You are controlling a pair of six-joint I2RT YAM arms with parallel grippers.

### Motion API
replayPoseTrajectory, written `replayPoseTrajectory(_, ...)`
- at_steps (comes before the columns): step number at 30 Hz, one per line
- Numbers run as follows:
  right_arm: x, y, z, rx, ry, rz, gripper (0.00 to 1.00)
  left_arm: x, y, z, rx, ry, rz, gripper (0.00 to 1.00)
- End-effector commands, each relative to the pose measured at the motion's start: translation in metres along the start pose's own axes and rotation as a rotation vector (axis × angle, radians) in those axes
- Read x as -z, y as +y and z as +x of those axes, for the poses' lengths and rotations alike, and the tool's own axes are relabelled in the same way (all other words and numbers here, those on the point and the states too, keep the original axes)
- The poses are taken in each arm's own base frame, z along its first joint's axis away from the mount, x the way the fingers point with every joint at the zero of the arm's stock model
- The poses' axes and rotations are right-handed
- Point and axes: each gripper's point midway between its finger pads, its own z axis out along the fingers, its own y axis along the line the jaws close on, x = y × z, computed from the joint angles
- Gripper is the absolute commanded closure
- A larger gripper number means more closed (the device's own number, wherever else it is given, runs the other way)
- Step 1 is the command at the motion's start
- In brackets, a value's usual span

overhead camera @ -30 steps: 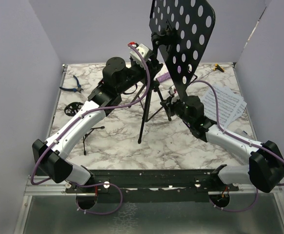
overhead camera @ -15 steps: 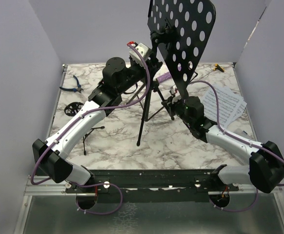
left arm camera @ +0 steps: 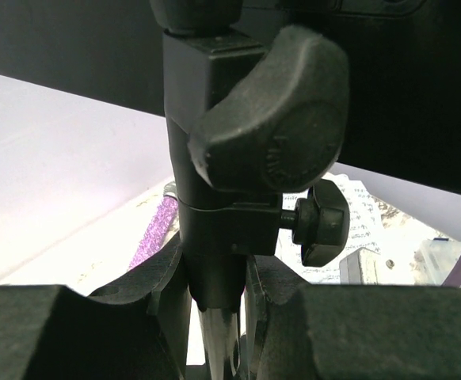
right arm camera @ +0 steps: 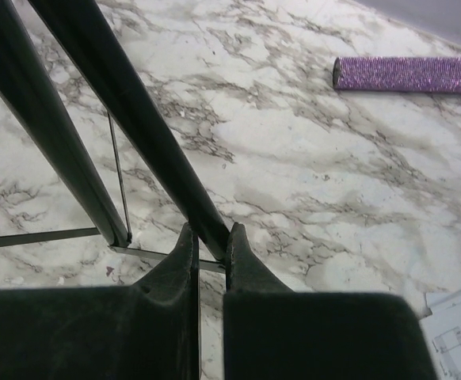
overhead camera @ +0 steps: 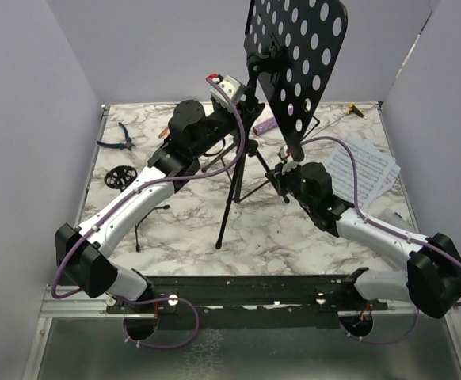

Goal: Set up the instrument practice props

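Note:
My left gripper brings the tilted pole upright toward the front leg's foot next, back and to the left in the top view, and releases it.
The tall black music stand stands tilted mid-table, its perforated desk (overhead camera: 298, 55) high at the back and one tripod leg's foot (overhead camera: 217, 247) toward the front. My left gripper (overhead camera: 242, 99) is shut on the stand's pole (left arm camera: 213, 273) just below the clamp knob (left arm camera: 274, 119). My right gripper (overhead camera: 282, 170) is shut on a tripod leg (right arm camera: 159, 150) low down. The purple glitter microphone (overhead camera: 264, 125) lies behind the stand and shows in the right wrist view (right arm camera: 409, 74). White sheet-music pages (overhead camera: 365, 166) lie at the right. The small black mic stand (overhead camera: 147, 220) lies partly under my left arm.
Blue-handled pliers (overhead camera: 120, 136) lie at the back left, with a round black piece (overhead camera: 120, 176) in front of them. A small yellow-and-black tool (overhead camera: 356, 109) lies at the back right. A clear plastic box (left arm camera: 444, 257) sits by the pages. Grey walls close three sides.
The music stand has shifted: its front foot slid toward the front left and the desk moved slightly right. Both grippers moved with it, keeping their holds.

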Motion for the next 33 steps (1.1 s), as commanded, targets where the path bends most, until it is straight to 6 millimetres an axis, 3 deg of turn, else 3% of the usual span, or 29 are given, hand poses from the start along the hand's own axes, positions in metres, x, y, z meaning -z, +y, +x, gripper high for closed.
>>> replayPoseTrajectory(1, 0.026, -0.041, 0.090, -0.102, 0.298, 0.251, 0.99, 0.090, 0.001, -0.213, -0.083, -0.699, -0.084, 1.00)
replayPoseTrajectory(6, 0.025, -0.033, 0.087, -0.109, 0.287, 0.204, 0.97, 0.093, 0.002, -0.186, -0.037, -0.685, -0.088, 1.00)
replayPoseTrajectory(13, 0.025, 0.007, 0.032, -0.106, 0.132, -0.055, 0.43, 0.090, -0.001, -0.154, 0.006, -0.644, -0.059, 1.00)
replayPoseTrajectory(16, 0.025, 0.024, 0.008, -0.075, 0.056, -0.162, 0.32, 0.087, -0.004, -0.145, 0.030, -0.628, -0.036, 1.00)
replayPoseTrajectory(22, 0.010, 0.035, -0.005, -0.040, 0.020, -0.235, 0.27, 0.080, -0.004, -0.123, 0.066, -0.592, -0.026, 1.00)
replayPoseTrajectory(33, -0.022, 0.030, -0.013, 0.010, 0.005, -0.216, 0.23, 0.068, -0.003, -0.080, 0.080, -0.528, -0.023, 1.00)
